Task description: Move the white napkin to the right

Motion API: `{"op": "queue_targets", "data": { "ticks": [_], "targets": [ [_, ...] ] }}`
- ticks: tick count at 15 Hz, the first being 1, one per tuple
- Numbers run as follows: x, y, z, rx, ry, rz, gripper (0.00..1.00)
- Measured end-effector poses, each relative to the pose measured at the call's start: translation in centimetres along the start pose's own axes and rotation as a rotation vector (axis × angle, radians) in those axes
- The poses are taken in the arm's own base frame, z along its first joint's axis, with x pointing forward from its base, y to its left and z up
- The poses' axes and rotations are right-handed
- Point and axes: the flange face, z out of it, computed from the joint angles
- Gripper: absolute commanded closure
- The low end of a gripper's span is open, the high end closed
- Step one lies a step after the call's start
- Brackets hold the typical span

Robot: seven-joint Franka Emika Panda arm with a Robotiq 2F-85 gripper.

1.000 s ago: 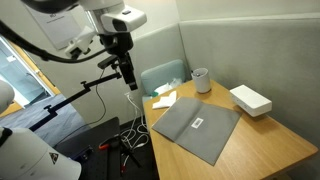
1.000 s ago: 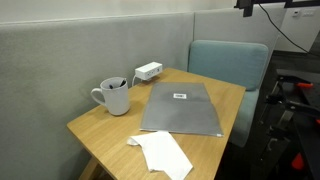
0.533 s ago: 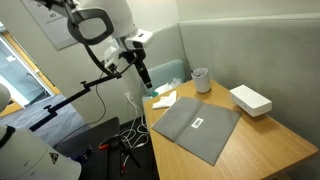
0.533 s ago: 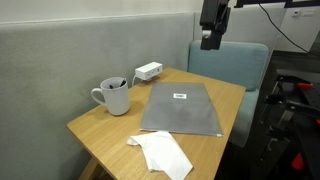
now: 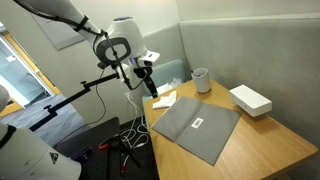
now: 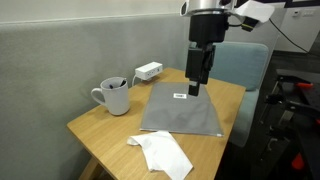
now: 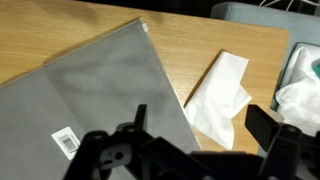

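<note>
The white napkin [image 6: 160,150] [image 7: 217,108] is beside the grey mat, well below my open fingers, so my gripper will go down past the mat's edge onto the napkin's end nearest the mug.
The white napkin [image 5: 163,99] lies wrinkled on the wooden table beside one edge of the grey mat [image 5: 195,125]. It also shows in an exterior view [image 6: 163,153] and in the wrist view [image 7: 220,95]. My gripper [image 5: 150,84] hangs in the air above the table, near the napkin end in one exterior view and over the mat in an exterior view [image 6: 197,87]. In the wrist view my gripper [image 7: 200,130] is open and empty. Its two dark fingers [image 7: 140,115] frame the napkin below, well apart from it.
A white mug [image 6: 115,96] and a white rectangular box [image 5: 250,99] stand on the table [image 6: 95,125]. A teal chair [image 6: 235,65] stands at the table's edge near the arm. The grey mat [image 7: 90,95] carries a small white label [image 6: 180,96]. Grey wall panels back the table.
The arm has swung in and come down from high beside the table to above the mat and napkin. The napkin and the other things have not moved.
</note>
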Motion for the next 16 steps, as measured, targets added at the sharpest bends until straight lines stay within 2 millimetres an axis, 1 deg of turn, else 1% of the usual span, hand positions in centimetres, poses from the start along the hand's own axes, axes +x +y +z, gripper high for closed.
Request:
{"op": "queue_targets", "data": {
  "ticks": [4, 5, 6, 8, 10, 12, 14, 16],
  "targets": [
    [0.2, -0.1, -0.1, 0.003, 0.002, -0.001, 0.00],
    [0.2, -0.5, 0.0, 0.008, 0.011, -0.004, 0.00],
    [0.4, -1.1, 0.1, 0.016, 0.026, -0.011, 0.00],
    [0.9, -3.1, 0.7, 0.036, 0.070, -0.034, 0.00],
    [1.5, -5.2, 1.8, 0.058, 0.120, -0.035, 0.00],
    [1.9, -6.6, 3.6, 0.069, 0.166, -0.019, 0.00],
    [2.3, -7.2, 5.5, 0.064, 0.198, 0.002, 0.00],
    [2.8, -7.4, 7.6, 0.046, 0.213, 0.022, 0.00]
  ]
}}
